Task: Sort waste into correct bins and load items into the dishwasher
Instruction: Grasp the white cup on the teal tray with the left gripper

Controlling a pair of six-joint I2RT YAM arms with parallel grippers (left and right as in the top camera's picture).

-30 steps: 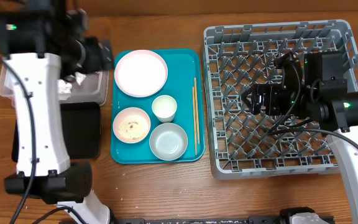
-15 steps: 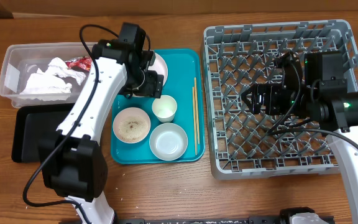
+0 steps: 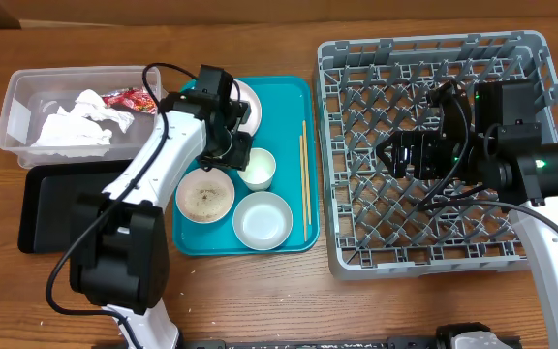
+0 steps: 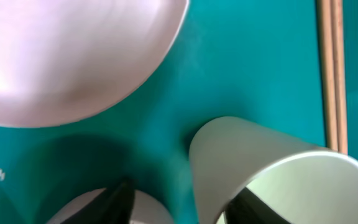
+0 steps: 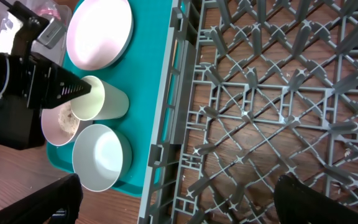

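The left gripper's fingers already straddle the cup's rim, so the right gripper needs to swing toward the left in the overhead view, onto the small white cup's base end [image 3: 262, 182] [image 5: 122, 104].
My left gripper [image 3: 238, 155] hangs over the teal tray [image 3: 289, 97], its jaws astride the near wall of the small white cup [image 3: 258, 170]. In the left wrist view one finger [image 4: 244, 208] is inside the cup [image 4: 260, 155] and the other finger [image 4: 118, 200] stands off its outer wall, above the rice-flecked bowl [image 3: 204, 197]. The pink-white plate [image 3: 247, 102], an empty pale bowl [image 3: 263, 219] and the chopsticks [image 3: 304, 179] also lie on that tray. My right gripper [image 5: 179, 205] hovers wide open over the grey dish rack [image 3: 434, 58].
At the left stands a clear tub [image 3: 27, 97] holding crumpled napkins [image 3: 71, 126] and a red wrapper [image 3: 129, 99]. A black tray [image 3: 42, 208] lies just in front of it. The rack's upright pegs fill the right half of the table.
My left arm swung from over the tub to the teal tray, came down at the cup, and its jaws narrowed around the cup's wall. The right arm stayed still.
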